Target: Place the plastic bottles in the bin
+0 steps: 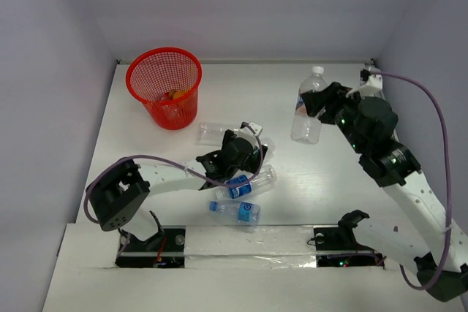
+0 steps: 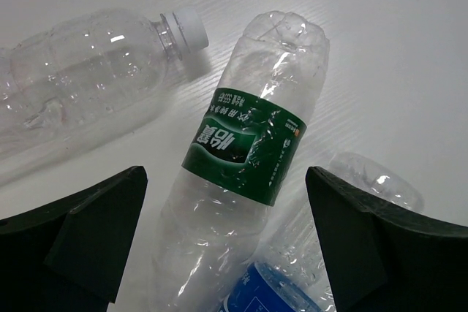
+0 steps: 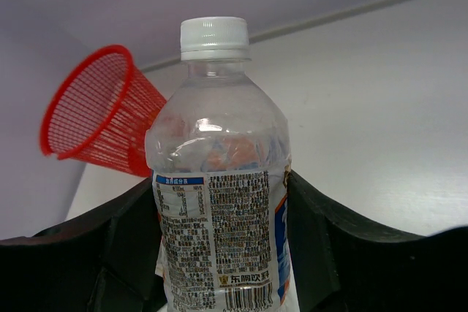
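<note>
I will next swing the bottle to the left in the top view with my right gripper, above the bin's opening, and let go of it.
My right gripper is shut on an upright clear plastic bottle with a white cap, held at the back right. In the right wrist view the bottle's white printed label sits tight between both pads, with the red mesh bin beyond it to the left. My left gripper hangs open over a lying bottle with a green label. A blue-labelled bottle lies against that one, and an unlabelled white-capped bottle lies to its left. The bin stands at the back left with something orange inside.
Two blue-labelled bottles lie near the front of the table, close to the left arm. A clear bottle lies just behind the left gripper. Walls close the table at the left, back and right.
</note>
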